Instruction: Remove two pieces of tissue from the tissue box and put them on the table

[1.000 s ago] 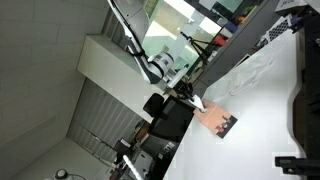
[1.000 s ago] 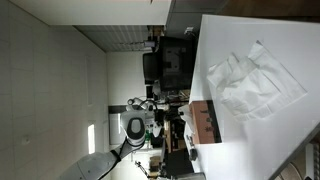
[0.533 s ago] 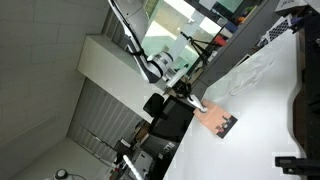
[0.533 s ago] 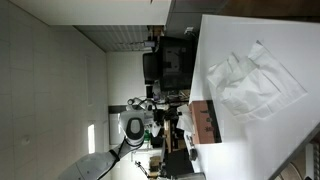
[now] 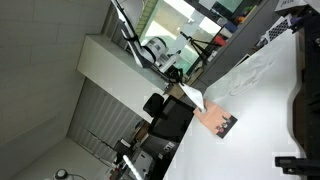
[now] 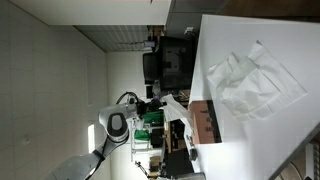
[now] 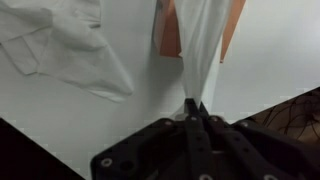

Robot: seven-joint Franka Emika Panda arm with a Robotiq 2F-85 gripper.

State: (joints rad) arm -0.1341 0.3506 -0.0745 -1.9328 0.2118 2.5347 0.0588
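Observation:
The crumpled piece (image 6: 254,82) (image 7: 68,46) is below the gripper and to its left in the wrist view, away from the box, so the gripper should next move over it, go down and let go.
The salmon-pink tissue box (image 5: 218,120) lies on the white table (image 5: 250,140). It also shows in an exterior view (image 6: 205,122) and at the top of the wrist view (image 7: 166,32). My gripper (image 7: 193,106) is shut on a white piece of tissue (image 7: 200,50) that stretches taut from the box's opening to my fingertips. In both exterior views the gripper (image 5: 178,88) (image 6: 166,106) is raised off the table, away from the box, with the tissue (image 5: 193,98) trailing between them. Another crumpled piece of tissue (image 7: 60,45) (image 6: 250,85) (image 5: 255,65) lies flat on the table beside the box.
A dark monitor and office clutter (image 5: 170,120) stand beyond the table's edge behind the arm. Black equipment (image 5: 300,115) sits at the table's far side. The table edge (image 7: 60,140) runs close under my gripper.
My gripper has pulled away from the box and the tissue has drawn out longer from the opening. The box and the tissue lying on the table have not moved.

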